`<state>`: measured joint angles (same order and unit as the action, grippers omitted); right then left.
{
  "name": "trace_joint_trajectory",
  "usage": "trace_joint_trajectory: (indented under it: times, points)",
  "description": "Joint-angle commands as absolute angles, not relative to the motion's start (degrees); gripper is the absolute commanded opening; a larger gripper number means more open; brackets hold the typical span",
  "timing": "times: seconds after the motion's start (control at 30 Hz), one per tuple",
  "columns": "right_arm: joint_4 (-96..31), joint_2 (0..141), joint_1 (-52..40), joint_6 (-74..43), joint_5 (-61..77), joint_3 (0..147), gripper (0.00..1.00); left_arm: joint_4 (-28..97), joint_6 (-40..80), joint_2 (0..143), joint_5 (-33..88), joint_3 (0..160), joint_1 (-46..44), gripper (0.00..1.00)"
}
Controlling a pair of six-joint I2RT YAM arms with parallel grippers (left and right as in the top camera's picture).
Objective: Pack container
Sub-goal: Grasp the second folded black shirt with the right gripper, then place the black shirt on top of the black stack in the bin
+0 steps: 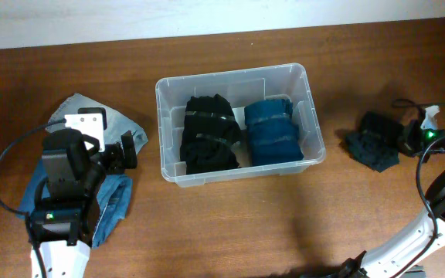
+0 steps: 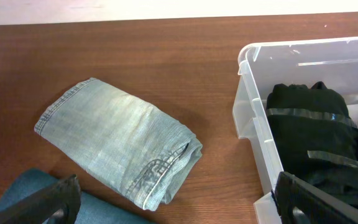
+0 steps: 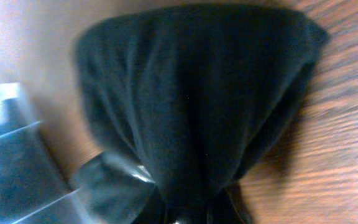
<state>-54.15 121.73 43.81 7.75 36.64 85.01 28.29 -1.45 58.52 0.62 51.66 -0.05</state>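
My right gripper should lift next, cross the container's rim and lower there, as a gap shows between the container's black and dark blue garments.
The clear container [image 1: 235, 72] stands mid-table and holds a black rolled garment [image 1: 209, 133] beside a dark blue one [image 1: 273, 130]. My left gripper [image 1: 127, 149] is open and empty, high over the table left of the container. In the left wrist view its fingers [image 2: 179, 208] spread wide, with a folded light denim garment [image 2: 120, 146] ahead and the container's rim [image 2: 248, 61] at right. My right gripper [image 1: 405, 137] is at the far right, shut on a dark garment [image 1: 372, 147]. That garment [image 3: 191, 106] fills the blurred right wrist view above the jaws [image 3: 191, 214].
A teal-blue garment [image 1: 114, 202] lies under the left arm and shows at the left wrist view's bottom left [image 2: 17, 194]. The light denim [image 1: 79, 108] pokes out behind the left wrist. Cables loop near both arms. The container's edge [image 3: 5, 155] shows left of the dark garment.
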Motion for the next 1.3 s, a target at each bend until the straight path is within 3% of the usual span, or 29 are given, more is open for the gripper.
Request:
trace_joint_trajectory:
  times: [0.0, 0.2, 0.43, 0.73, 1.07, 1.1, 1.13, 1.17, 1.2, 1.27]
  points:
    - [-56.25, 114.48, 42.39, 8.16, 44.16, 90.63, 0.04, 28.34, -0.89, 58.54, 1.26, 52.97, -0.23, 0.99]
    - [-61.67, 103.55, 35.38, 10.94, 47.42, 97.23, 0.04, 28.34, -0.89, 58.54, 1.26, 52.97, -0.23, 1.00]
    - [-62.94, 92.49, 14.92, 11.77, 44.99, 98.00, 0.04, 28.34, -0.89, 58.54, 1.26, 52.97, -0.23, 0.99]
    - [-57.56, 96.38, -5.82, 5.63, 40.29, 92.86, 0.04, 28.36, -0.89, 58.54, 1.26, 52.97, -0.23, 0.99]
    - [-53.25, 106.24, -14.00, 5.48, 34.17, 91.24, 0.05, 28.36, -0.89, 58.54, 1.26, 52.97, -0.23, 0.99]
    - [-53.30, 106.87, -14.06, 5.50, 33.58, 91.24, 0.15, 28.36, -0.89, 58.54, 1.26, 52.97, -0.23, 0.99]
    - [-53.45, 107.59, -14.09, 5.48, 32.62, 91.24, 0.47, 28.36, -0.89, 58.54, 1.26, 52.97, -0.23, 0.99]
    - [-53.49, 108.14, -14.06, 5.50, 31.64, 91.24, 0.91, 28.38, -0.89, 58.54, 1.26, 52.97, -0.23, 0.99]
    - [-53.36, 108.18, -13.89, 5.41, 29.67, 91.24, 0.98, 28.38, -0.89, 58.54, 1.26, 52.97, -0.23, 0.99]
    - [-52.97, 107.83, -13.76, 3.57, 25.36, 91.68, 0.98, 28.36, -0.89, 58.54, 1.26, 52.97, -0.23, 0.99]
